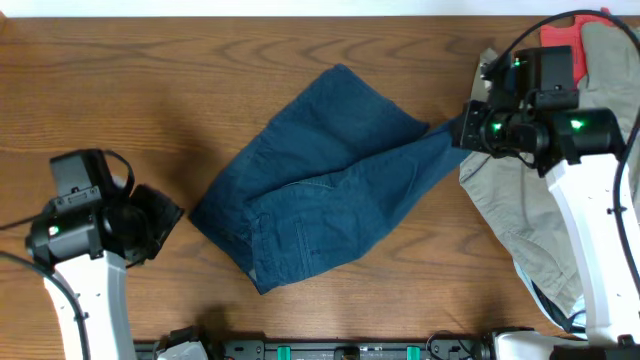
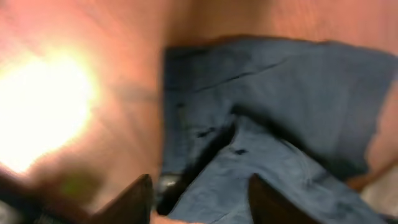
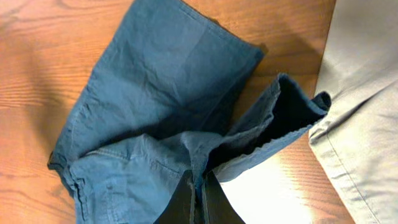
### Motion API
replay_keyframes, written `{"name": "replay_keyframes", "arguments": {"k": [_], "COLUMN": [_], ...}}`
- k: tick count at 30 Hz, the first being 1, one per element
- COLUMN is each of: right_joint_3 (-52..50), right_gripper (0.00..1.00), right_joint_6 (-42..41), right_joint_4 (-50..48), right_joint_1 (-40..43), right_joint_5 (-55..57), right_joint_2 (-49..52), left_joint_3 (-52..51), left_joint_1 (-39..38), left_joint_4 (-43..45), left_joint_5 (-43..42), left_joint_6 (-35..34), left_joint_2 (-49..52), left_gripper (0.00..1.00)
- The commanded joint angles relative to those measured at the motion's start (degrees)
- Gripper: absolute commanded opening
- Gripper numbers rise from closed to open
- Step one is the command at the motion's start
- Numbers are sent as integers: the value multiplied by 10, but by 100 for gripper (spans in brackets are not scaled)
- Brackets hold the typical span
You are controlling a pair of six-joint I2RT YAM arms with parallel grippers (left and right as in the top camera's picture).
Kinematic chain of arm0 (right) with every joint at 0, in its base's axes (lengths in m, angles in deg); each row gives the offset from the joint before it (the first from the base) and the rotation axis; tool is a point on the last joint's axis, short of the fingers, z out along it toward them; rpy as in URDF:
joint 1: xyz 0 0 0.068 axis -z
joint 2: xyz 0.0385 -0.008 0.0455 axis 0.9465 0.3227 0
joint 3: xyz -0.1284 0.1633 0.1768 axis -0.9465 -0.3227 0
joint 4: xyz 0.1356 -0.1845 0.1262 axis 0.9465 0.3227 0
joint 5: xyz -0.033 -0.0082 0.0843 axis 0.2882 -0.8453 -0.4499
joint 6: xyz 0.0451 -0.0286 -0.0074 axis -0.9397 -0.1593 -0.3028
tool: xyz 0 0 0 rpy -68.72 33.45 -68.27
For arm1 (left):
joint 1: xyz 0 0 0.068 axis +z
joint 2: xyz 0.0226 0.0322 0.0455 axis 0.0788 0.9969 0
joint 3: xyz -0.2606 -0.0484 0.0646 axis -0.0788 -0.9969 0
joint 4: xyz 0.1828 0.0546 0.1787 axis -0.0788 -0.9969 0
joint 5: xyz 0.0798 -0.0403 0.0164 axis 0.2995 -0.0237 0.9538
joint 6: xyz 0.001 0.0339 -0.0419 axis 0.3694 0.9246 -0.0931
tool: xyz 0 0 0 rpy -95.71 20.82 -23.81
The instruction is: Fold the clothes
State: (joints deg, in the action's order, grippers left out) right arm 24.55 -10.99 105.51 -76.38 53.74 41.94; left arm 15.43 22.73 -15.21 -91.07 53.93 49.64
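Note:
The held hem should go next onto the other leg's uncovered hem (image 1: 385,98) (image 3: 219,27), which is outward of it, to its left in the overhead view. My right gripper will carry it there and let go.
The dark navy blue shorts (image 1: 320,190) lie crumpled in the middle of the wooden table. My right gripper (image 1: 458,132) is shut on the hem of the leg at the shorts' right end and holds that edge lifted. In the right wrist view the closed fingers (image 3: 199,186) pinch a fold of the blue fabric (image 3: 161,81). My left gripper (image 1: 170,215) is open and empty beside the shorts' left corner. The left wrist view is blurred; its spread fingers (image 2: 202,199) hover over the blue cloth (image 2: 280,106).
A larger khaki-beige garment (image 1: 520,220) lies at the right edge under the right arm, also in the right wrist view (image 3: 367,93). A small red-orange cloth (image 1: 560,35) sits at the back right. Bare wood (image 1: 120,80) lies to the left.

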Motion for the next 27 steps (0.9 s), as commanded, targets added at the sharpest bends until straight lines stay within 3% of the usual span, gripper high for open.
{"name": "replay_keyframes", "arguments": {"k": [1, 3, 7, 14, 22, 24, 27], "right_joint_3": [10, 10, 10, 10, 10, 10, 10], "right_gripper": [1, 1, 1, 1, 1, 1, 1], "right_joint_6": [11, 11, 11, 11, 11, 11, 11], "right_joint_4": [0, 2, 9, 15, 20, 20, 22], "right_joint_1": [-7, -7, -8, -7, -7, -7, -7], "right_joint_5": [7, 14, 17, 17, 30, 30, 30], "right_joint_2": [-1, -1, -1, -1, -1, -1, -1], "left_joint_3": [-25, -28, -28, -28, -28, -28, -28], "left_joint_1": [-24, -47, -103, -176, -198, -203, -212], "left_joint_4": [30, 49, 93, 143, 162, 174, 198], "left_joint_5": [-95, -113, -163, -123, -102, -103, -103], "left_joint_6": [80, 106, 160, 159, 159, 159, 160], "left_joint_2": [37, 70, 143, 278, 375, 382, 383], "left_gripper": [59, 65, 67, 67, 67, 62, 43]}}
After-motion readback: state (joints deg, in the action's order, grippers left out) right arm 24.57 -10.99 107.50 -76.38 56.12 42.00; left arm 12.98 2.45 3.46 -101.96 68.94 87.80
